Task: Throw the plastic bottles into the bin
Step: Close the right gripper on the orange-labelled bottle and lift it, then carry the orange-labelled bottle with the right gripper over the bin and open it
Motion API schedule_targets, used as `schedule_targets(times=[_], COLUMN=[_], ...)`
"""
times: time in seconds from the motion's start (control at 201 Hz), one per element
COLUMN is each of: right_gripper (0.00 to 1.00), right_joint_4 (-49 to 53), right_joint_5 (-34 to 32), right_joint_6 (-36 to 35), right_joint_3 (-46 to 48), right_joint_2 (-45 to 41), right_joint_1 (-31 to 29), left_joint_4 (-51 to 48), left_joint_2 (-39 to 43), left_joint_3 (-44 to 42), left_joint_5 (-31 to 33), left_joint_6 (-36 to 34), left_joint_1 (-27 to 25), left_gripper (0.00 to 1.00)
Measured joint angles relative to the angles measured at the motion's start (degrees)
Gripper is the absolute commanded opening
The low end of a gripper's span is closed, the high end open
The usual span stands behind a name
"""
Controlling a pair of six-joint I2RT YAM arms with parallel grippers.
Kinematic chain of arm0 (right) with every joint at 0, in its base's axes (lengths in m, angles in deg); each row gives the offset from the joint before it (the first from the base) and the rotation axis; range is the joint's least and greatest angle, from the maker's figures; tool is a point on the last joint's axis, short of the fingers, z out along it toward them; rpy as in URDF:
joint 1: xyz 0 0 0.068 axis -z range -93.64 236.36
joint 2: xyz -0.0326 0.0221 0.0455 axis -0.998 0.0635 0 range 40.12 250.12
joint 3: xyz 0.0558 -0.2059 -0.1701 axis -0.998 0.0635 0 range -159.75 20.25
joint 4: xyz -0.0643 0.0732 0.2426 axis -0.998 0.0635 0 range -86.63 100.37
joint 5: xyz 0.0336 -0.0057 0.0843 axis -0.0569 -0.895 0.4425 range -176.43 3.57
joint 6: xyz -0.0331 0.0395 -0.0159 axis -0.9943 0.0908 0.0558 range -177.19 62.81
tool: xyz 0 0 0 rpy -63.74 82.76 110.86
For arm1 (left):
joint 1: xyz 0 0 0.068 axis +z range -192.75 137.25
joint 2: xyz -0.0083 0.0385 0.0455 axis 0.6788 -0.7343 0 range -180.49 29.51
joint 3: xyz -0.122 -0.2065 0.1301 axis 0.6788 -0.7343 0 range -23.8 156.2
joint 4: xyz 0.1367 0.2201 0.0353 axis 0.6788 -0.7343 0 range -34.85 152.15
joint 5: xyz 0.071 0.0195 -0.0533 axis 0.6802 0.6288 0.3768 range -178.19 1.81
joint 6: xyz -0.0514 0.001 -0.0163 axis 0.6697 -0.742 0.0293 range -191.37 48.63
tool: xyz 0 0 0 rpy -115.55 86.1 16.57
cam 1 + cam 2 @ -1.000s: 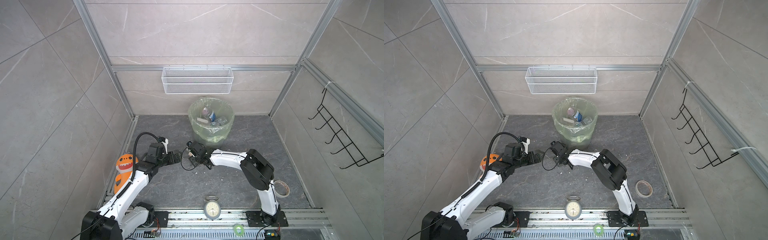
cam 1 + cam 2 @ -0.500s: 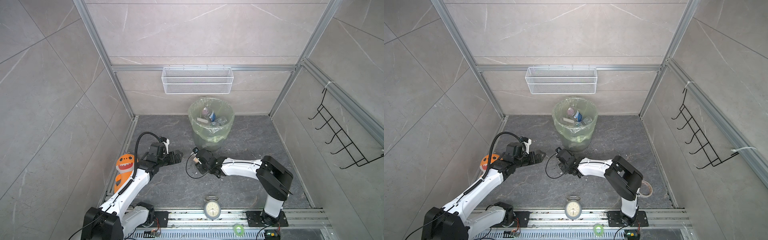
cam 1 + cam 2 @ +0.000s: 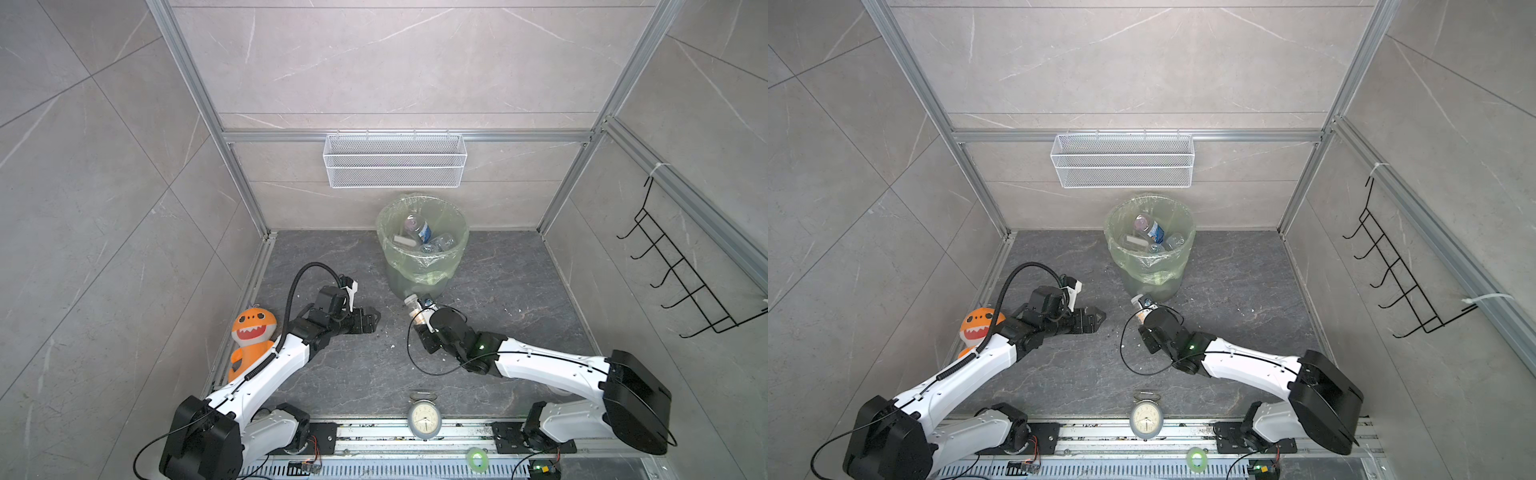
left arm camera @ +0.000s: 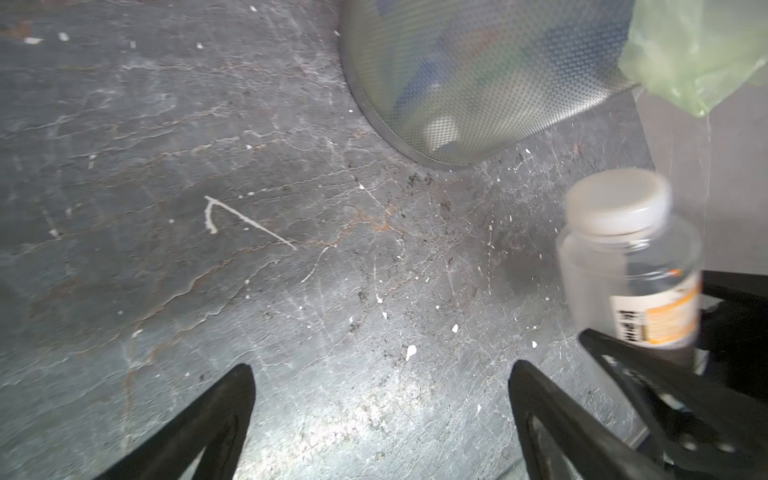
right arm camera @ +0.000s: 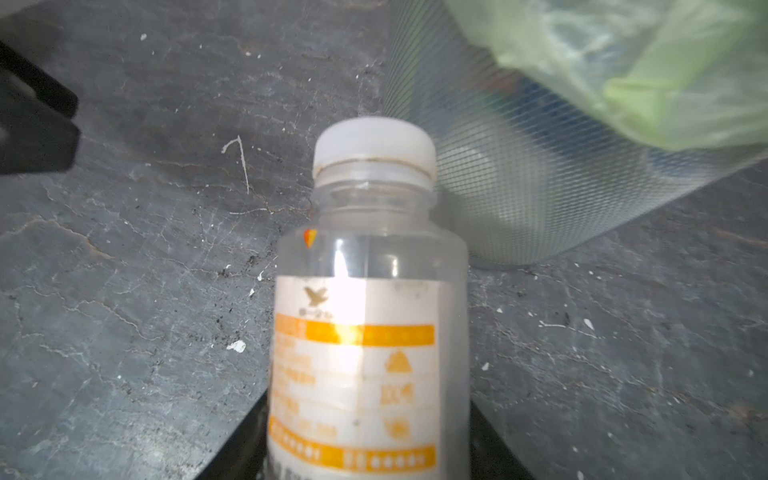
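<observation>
The bottle hangs low beside the bin's foot, so my right gripper will rise, carry it outward over the bin's opening [image 3: 423, 225] and release it.
A clear plastic bottle [image 5: 365, 291] with a white cap and a white and orange label is held in my right gripper [image 5: 368, 432], which is shut on its lower body. In both top views this bottle [image 3: 413, 304] [image 3: 1142, 307] hangs just above the floor, its cap pointing at the foot of the bin [image 3: 415, 282] [image 3: 1150, 282]. Several plastic bottles [image 3: 417, 230] lie inside the green-lined bin. My left gripper [image 3: 372, 320] [image 4: 380, 374] stands open and empty to the left, over bare floor. The left wrist view also shows the held bottle [image 4: 631, 266] and the bin [image 4: 478, 83].
An orange plush shark [image 3: 253, 332] leans at the left wall beside my left arm. A grey alarm clock [image 3: 424, 419] stands at the front edge, with a green tape roll [image 3: 477, 459] on the rail. A white wire basket [image 3: 395, 162] and black hooks [image 3: 681, 270] hang on the walls.
My right arm has swung its elbow down and out to the right, and its gripper has shifted right with the bottle. The left arm has hardly moved.
</observation>
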Motion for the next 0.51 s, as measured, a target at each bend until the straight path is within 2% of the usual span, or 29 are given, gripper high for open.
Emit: schedule_targets(times=[0.508], right_gripper=[0.41], right_joint_4=[7.6], right_joint_5=[-5.2], right_joint_6=[4.2], right_joint_3=[5.9], right_joint_2=[-23.4], right_joint_1=[-0.3], left_joint_4=[2.5], left_joint_2=[-5.6], left_joint_3=[3.8], left_joint_5=[1.2], left_joint_6=[-1.3], left_joint_1=[-3.9], left_gripper=[0.97])
